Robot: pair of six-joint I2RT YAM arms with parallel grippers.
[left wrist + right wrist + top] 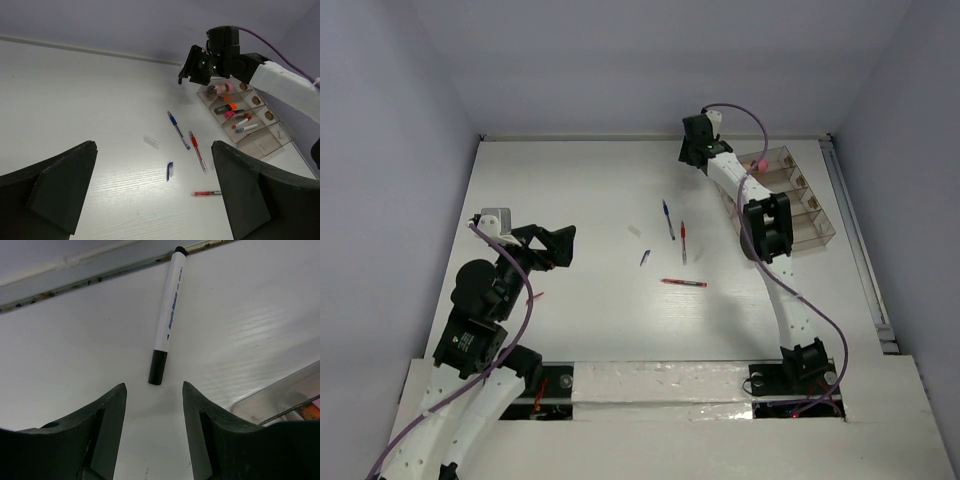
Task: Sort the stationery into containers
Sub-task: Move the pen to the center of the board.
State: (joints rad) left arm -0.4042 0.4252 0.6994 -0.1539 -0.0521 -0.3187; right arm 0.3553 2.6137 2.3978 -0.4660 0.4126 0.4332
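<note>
The marker's far end meets the back wall, so my right gripper will next lower its open fingers onto the marker's near black cap below and close.
On the table's middle lie a blue pen (667, 219), a red pen (683, 241), a second red pen (683, 283), a blue cap (645, 257) and a clear cap (635, 231). The clear organiser (820, 235) stands at the far right; the left wrist view shows a pink cylinder (220, 89), an orange-capped highlighter (226, 107) and small pens in it. My right gripper (154, 389) is open and empty by the far wall, left of the organiser. A white marker with a black cap (167, 320) lies just ahead of its jaws. My left gripper (154, 146) hangs open and empty over the near left.
The back wall's seam (75, 282) runs right behind the marker. The organiser's corner (280, 392) sits close to the right finger. Side walls enclose the table, and a rail (855, 250) runs along the right edge.
</note>
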